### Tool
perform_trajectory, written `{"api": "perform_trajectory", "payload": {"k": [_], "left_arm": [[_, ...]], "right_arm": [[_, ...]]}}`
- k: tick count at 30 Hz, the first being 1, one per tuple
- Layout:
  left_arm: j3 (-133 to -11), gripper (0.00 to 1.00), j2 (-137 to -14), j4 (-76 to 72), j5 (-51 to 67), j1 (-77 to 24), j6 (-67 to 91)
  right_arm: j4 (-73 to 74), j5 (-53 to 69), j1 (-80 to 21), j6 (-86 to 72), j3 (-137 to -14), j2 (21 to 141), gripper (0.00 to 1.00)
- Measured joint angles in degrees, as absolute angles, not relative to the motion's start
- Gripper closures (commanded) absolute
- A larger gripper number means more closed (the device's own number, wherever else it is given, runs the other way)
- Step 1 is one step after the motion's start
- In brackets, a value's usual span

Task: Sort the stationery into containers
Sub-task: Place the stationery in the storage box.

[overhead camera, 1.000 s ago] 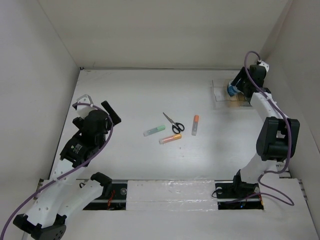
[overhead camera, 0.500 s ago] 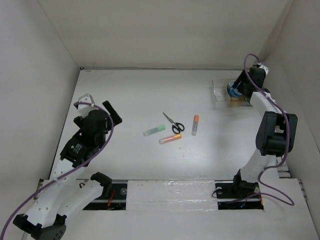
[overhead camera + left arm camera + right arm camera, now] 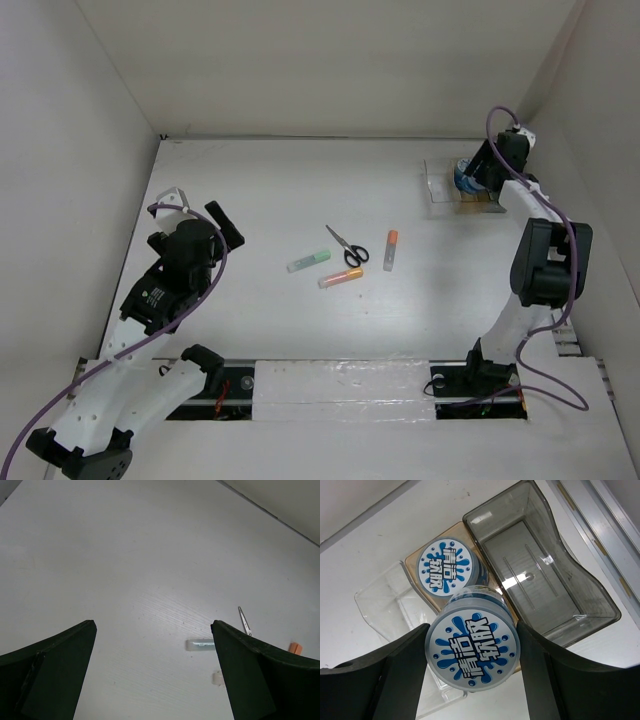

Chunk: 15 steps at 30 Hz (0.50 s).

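Observation:
My right gripper will bring the blue-and-white jar down into the tan middle section (image 3: 415,560), and then it will let go of it beside the second jar.
My right gripper (image 3: 472,176) is shut on a blue-and-white jar (image 3: 472,647) and holds it over the organiser (image 3: 440,186) at the back right. In the right wrist view the held jar hangs above the tan middle section (image 3: 415,560), where the second jar stands. The dark grey end section (image 3: 540,580) holds nothing. Black-handled scissors (image 3: 347,247), a green-ended marker (image 3: 309,261) and two orange-ended markers (image 3: 341,279) (image 3: 390,250) lie mid-table. My left gripper (image 3: 197,210) is open and empty at the left, well away from them.
White walls close in the table at the back and both sides. The organiser's clear section (image 3: 385,600) is on its left end. In the left wrist view the green-ended marker (image 3: 200,644) and scissors (image 3: 244,621) lie ahead, partly behind my right finger (image 3: 260,675).
My right gripper has moved slightly down over the organiser with the jar still in it. The left arm has not moved.

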State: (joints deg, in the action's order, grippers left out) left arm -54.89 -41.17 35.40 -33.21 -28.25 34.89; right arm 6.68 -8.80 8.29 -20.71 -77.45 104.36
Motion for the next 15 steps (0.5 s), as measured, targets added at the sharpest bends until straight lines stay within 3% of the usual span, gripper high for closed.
{"api": "perform_trajectory", "payload": {"k": [15], "left_arm": [[-54.89,0.0,-41.17,35.4,-33.21,-28.25,34.87]], "right_arm": [[11.16,-11.55,7.42,-20.51,-78.28,105.58,1.0]]}}
